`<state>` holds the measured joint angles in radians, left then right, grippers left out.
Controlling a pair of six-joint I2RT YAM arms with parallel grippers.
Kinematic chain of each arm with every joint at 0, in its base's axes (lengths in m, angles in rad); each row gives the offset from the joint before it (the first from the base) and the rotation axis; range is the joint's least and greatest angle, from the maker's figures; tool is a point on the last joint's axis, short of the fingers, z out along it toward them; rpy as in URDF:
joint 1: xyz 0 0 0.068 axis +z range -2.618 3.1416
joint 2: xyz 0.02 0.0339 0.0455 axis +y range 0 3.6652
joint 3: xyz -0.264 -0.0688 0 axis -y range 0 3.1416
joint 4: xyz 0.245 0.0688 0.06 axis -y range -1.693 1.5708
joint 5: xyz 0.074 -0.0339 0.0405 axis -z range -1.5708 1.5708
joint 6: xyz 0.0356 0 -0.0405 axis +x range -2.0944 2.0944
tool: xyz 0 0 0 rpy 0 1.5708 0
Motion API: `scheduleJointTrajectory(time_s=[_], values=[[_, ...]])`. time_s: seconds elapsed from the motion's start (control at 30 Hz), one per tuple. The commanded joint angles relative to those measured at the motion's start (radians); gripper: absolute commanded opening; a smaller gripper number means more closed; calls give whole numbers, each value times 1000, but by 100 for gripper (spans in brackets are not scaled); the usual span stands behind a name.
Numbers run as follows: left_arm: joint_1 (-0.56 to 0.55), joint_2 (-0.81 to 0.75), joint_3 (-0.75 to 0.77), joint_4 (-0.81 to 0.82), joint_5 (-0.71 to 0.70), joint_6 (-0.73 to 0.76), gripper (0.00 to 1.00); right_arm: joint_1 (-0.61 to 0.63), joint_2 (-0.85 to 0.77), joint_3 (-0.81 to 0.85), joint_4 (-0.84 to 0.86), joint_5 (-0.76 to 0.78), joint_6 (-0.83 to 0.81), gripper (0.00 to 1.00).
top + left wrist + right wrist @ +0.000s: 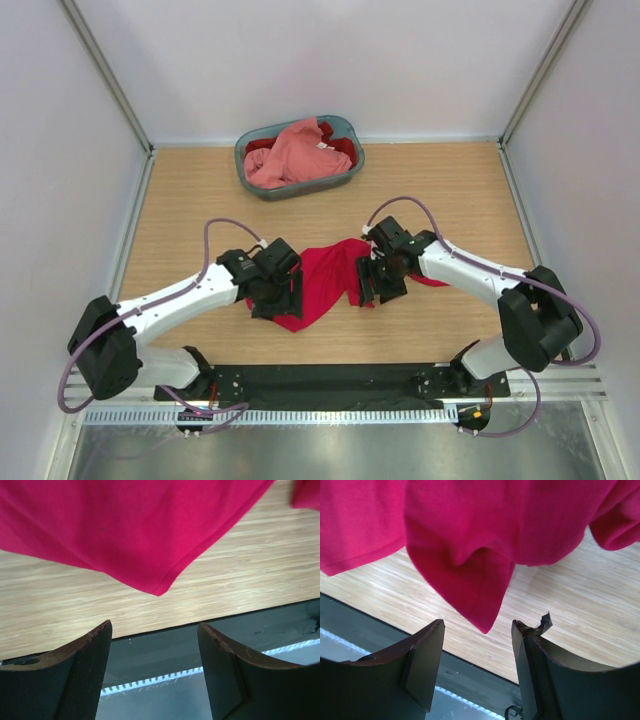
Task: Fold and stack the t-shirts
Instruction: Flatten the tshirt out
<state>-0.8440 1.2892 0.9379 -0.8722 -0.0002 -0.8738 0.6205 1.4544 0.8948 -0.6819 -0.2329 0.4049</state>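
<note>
The robot will lower its right gripper onto the shirt's pointed corner (370,303) (485,622) and close on it, because that corner sticks out between the gripper's open fingers over bare wood.
A bright crimson t-shirt (325,280) lies crumpled on the wooden table between my two grippers. My left gripper (277,297) is at its left edge, open and empty; in the left wrist view the shirt's corner (150,535) lies beyond the open jaws (155,630). My right gripper (377,282) is at the shirt's right side, open and empty (478,630); a fold of the shirt (475,580) hangs just ahead of its fingertips. A salmon pink t-shirt (290,152) and a darker red one (342,148) lie in the basket.
The grey-blue oval basket (352,176) stands at the back centre of the table. A black strip (330,380) runs along the near edge by the arm bases. White walls with metal posts enclose the table on three sides.
</note>
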Motion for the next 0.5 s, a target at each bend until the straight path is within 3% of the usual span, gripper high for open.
scheduleJointTrajectory(time_s=[0.0,0.37,0.47], values=[[-3,16,-57,114,78,-76,71,27,6,30,-13,49,-46,63],[-15,191,-88,226,79,-113,71,113,84,35,8,179,-124,62],[-15,246,-83,242,63,-105,67,111,118,56,7,219,-126,54]])
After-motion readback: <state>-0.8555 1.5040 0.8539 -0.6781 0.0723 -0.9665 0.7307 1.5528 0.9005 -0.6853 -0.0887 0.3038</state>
